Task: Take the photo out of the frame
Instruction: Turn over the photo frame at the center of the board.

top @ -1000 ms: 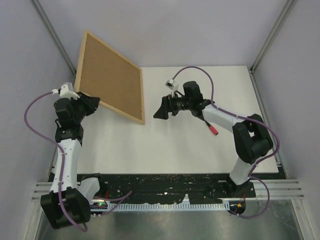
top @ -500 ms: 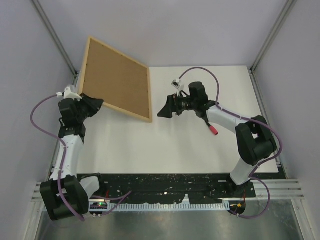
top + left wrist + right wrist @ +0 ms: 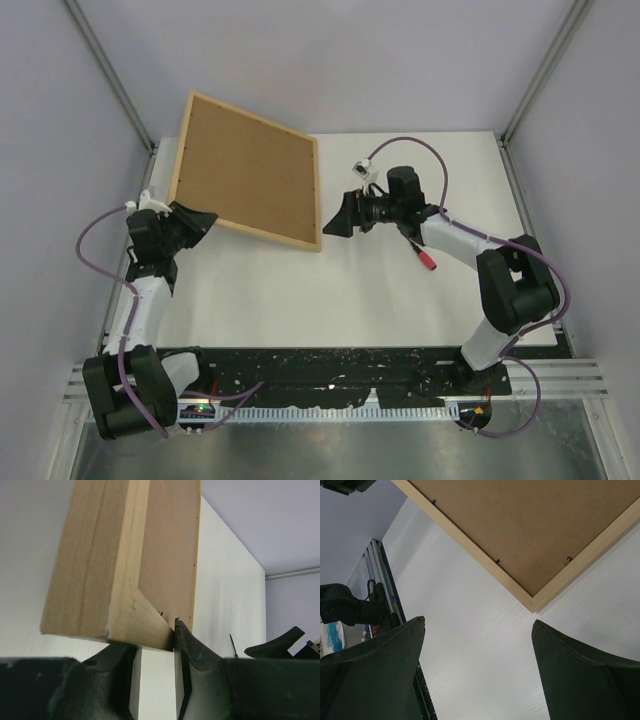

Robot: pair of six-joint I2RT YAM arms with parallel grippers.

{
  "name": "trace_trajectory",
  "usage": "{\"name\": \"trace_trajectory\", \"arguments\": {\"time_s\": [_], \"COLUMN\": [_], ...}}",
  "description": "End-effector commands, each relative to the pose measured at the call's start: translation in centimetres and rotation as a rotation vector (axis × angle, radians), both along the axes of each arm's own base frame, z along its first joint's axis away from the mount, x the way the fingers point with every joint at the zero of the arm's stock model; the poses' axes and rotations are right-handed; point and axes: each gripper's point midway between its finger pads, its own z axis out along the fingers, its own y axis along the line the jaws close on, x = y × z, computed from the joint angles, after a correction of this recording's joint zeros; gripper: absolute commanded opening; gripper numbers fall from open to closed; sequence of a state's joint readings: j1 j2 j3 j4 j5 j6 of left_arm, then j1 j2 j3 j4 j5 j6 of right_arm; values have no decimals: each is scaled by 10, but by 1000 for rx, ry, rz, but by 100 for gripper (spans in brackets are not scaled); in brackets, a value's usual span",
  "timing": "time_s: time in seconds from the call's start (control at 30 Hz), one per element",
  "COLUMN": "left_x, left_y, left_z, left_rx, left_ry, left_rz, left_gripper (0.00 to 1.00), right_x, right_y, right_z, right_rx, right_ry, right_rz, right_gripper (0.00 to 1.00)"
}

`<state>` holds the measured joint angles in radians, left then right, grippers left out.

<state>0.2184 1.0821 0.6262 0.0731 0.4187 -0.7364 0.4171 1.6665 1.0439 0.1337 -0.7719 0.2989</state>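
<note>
My right gripper is going to turn to the left in the top view next, around the frame's low corner and onto the frame's near bar (image 3: 281,238) (image 3: 474,550), because only one corner of the frame is held.
The frame (image 3: 250,165) shows its brown fibreboard back, tilted, with its far-left part past the table edge and its lower right corner low over the white table. My left gripper (image 3: 197,220) is shut on the frame's near-left corner. In the left wrist view the light-wood edge (image 3: 100,570) sits wedged between my fingers (image 3: 192,647). My right gripper (image 3: 338,224) stands open with nothing in it, just right of the frame's lower right corner (image 3: 532,604). Small turn clips line the back panel (image 3: 535,525). The photo is hidden behind the backing.
A small red-tipped object (image 3: 430,262) lies on the white table (image 3: 330,300) beside the right forearm. Grey walls and metal posts (image 3: 110,85) close in the sides. The black rail (image 3: 350,360) runs along the near edge.
The left arm has carried the frame to the right and lower over the table. My right gripper has drifted a little to the right, still open.
</note>
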Motion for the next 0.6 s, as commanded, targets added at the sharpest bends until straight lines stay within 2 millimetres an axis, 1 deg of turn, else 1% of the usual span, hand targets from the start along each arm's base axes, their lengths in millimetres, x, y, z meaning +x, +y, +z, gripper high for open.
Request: {"name": "trace_trajectory", "arguments": {"time_s": [0.0, 0.07, 0.1, 0.13, 0.17, 0.2, 0.23, 0.27, 0.3, 0.33, 0.37, 0.4, 0.43, 0.47, 0.53, 0.57], "left_x": [-16, -14, -14, -14, -14, -13, -13, -13, -14, -13, -14, -14, -14, -14, -13, -14], "left_y": [-5, -4, -4, -5, -5, -4, -4, -4, -4, -3, -4, -3, -3, -3, -2, -2], "left_z": [-42, -42, -42, -42, -41, -41, -40, -39, -39, -37, -36, -36, -36, -35, -33, -33], "left_rx": [116, 115, 115, 114, 113, 113, 112, 114, 117, 119, 121, 122, 122, 125, 128, 130], "left_ry": [77, 79, 80, 80, 77, 77, 76, 72, 71, 65, 61, 63, 63, 58, 55, 54], "left_rz": [-97, -95, -97, -98, -97, -94, -93, -90, -91, -89, -89, -85, -85, -86, -80, -78], "left_gripper": [0, 0, 0, 0, 0, 0, 0, 0, 0, 0, 0, 0, 0, 0, 0, 0], "right_x": [-2, 0, 3, 4, 7, 8, 8, -2, 7, -2, 5, 2, 3, 3, 4, 5], "right_y": [0, 2, 4, 5, 9, 11, 17, 32, 30, 46, 46, 58, 63, 75, 90, 95], "right_z": [22, 18, 10, 7, 2, -1, -4, -6, -9, -12, -13, -16, -15, -14, -15, -21], "right_rx": [41, 0, -60, -94, -157, -194, -261, -284, -370, -391, -456, -486, -510, -541, -585, -604], "right_ry": [-104, -197, -277, -314, -408, -462, -558, -627, -724, -771, -837, -879, -935, -1005, -1084, -1101], "right_rz": [22, 36, 47, 48, 57, 68, 81, 123, 102, 134, 116, 112, 125, 114, 91, 88], "right_gripper": [91, 92, 92, 92, 92, 92, 92, 93, 93, 93, 93, 93, 93, 93, 93, 93]}}
